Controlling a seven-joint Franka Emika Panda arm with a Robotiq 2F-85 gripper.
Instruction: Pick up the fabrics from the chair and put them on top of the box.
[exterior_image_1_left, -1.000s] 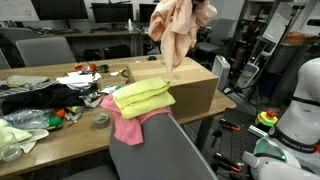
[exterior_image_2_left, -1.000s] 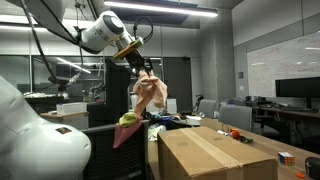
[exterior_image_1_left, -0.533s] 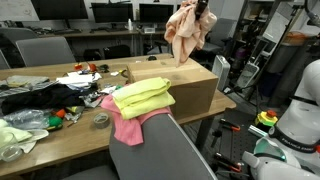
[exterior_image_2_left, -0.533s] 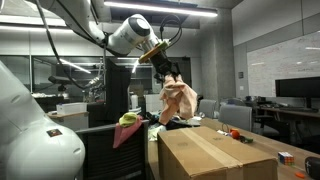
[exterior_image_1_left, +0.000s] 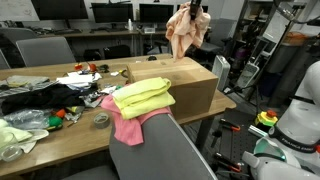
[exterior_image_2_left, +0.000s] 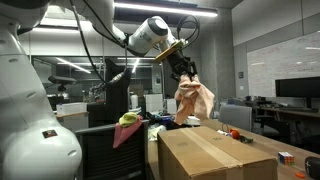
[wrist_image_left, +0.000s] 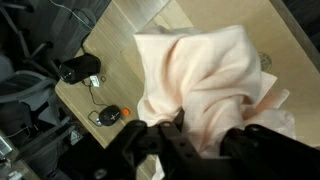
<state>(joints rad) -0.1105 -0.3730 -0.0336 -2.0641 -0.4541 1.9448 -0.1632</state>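
Note:
My gripper will next move a little farther over the cardboard box, stay high and open there, because the bare box top (exterior_image_1_left: 176, 69) (wrist_image_left: 260, 53) is under the hanging pale peach fabric.
My gripper (exterior_image_1_left: 195, 8) is shut on a pale peach fabric (exterior_image_1_left: 185, 32), which hangs in the air above the far side of the cardboard box (exterior_image_1_left: 185, 85). The gripper (exterior_image_2_left: 183, 66) and the hanging fabric (exterior_image_2_left: 193, 100) also show over the box (exterior_image_2_left: 215, 155) in the other exterior view. In the wrist view the fabric (wrist_image_left: 215, 80) bunches between the black jaws (wrist_image_left: 200, 135). A yellow-green fabric (exterior_image_1_left: 142, 95) lies over a pink fabric (exterior_image_1_left: 128, 125) on the backrest of the grey chair (exterior_image_1_left: 160, 150).
A wooden table (exterior_image_1_left: 60, 135) holds black cloth, cables, tape rolls and small items (exterior_image_1_left: 45, 95). Office chairs (exterior_image_1_left: 45, 50) and monitors stand behind. My own white body (exterior_image_1_left: 300, 110) is at the side. A black speaker (wrist_image_left: 78, 70) lies on the table below.
My gripper has carried the peach fabric from above the chair across to above the box, and a little lower.

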